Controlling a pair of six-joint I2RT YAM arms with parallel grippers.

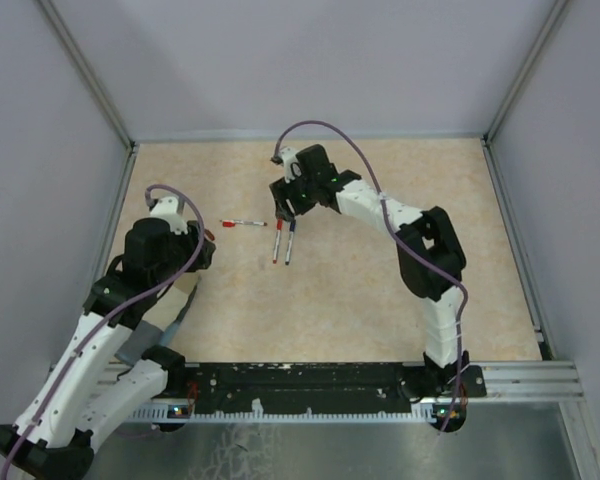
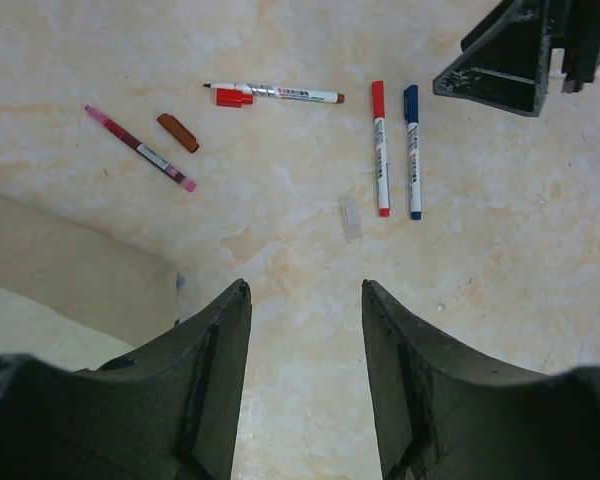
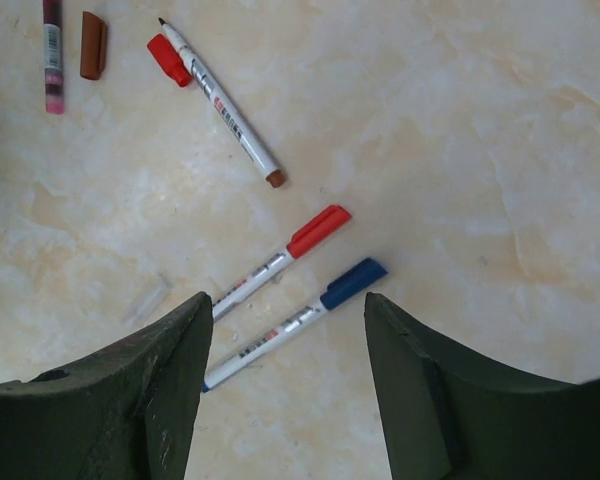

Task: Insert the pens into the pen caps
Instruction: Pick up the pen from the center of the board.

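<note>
Next, my right gripper should go left in the top view and down onto the white pen's brown end (image 1: 261, 223) (image 3: 264, 164), since that end lies below me on that side.
Two capped pens lie side by side: a red-capped one (image 3: 280, 258) (image 2: 380, 148) and a blue-capped one (image 3: 302, 318) (image 2: 412, 150) (image 1: 289, 243). An uncapped white pen (image 2: 278, 93) (image 3: 227, 108) (image 1: 243, 222) lies farther off, with a loose red cap (image 2: 234, 97) (image 3: 168, 58) touching it near its tip. A dark-red pen (image 2: 140, 150) (image 3: 52, 55) lies beside a loose brown cap (image 2: 178, 132) (image 3: 93, 45). My right gripper (image 3: 285, 305) (image 1: 285, 208) hovers open and empty over the capped pair. My left gripper (image 2: 305, 290) (image 1: 204, 248) is open and empty, short of all the pens.
A small clear plastic piece (image 2: 350, 217) (image 3: 145, 300) lies near the capped pens. A pale beige sheet (image 2: 60, 280) shows at the left of the left wrist view. Grey walls (image 1: 60, 150) enclose the marbled table (image 1: 360, 300) on three sides.
</note>
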